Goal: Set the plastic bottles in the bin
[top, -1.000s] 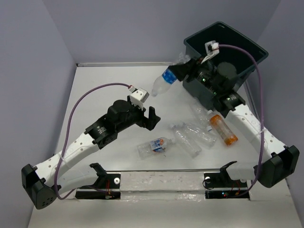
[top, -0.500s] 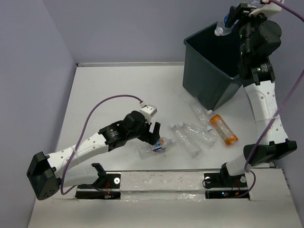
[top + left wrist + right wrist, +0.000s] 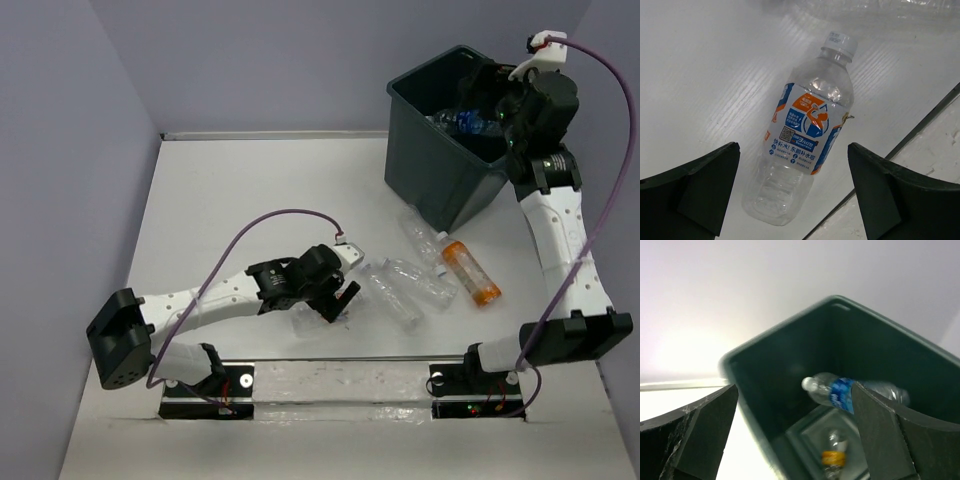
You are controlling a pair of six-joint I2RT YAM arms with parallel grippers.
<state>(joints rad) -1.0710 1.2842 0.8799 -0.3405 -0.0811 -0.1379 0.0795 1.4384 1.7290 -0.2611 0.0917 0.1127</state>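
My left gripper comes down next onto the orange-and-blue label of the clear bottle [image 3: 801, 134] below it and closes, since its open fingers already stand on both sides.
The dark bin [image 3: 440, 180] stands at the back right. My right gripper [image 3: 497, 103] hovers open above its mouth. Below it a blue-label bottle [image 3: 840, 392] hangs loose inside the bin [image 3: 790, 365], touching neither finger, and another bottle [image 3: 832, 457] with a yellow-orange band lies on the bin floor. My left gripper [image 3: 338, 300] is low over the table, open, straddling a clear bottle [image 3: 807, 125] with an orange-and-blue label, and its fingers stand apart from it on both sides. An orange bottle [image 3: 470, 272] and three clear bottles [image 3: 420, 280] lie between the arms.
A black rail [image 3: 340, 375] runs along the table's near edge, and its dark seam [image 3: 920, 125] passes just beside the labelled bottle. Purple walls close off the left and back. The right arm's cable [image 3: 610, 150] loops high beside the bin.
My right gripper opened and let go of the blue-label bottle, which now drops into the bin. My left arm moved down and right, setting its open fingers around the labelled bottle.
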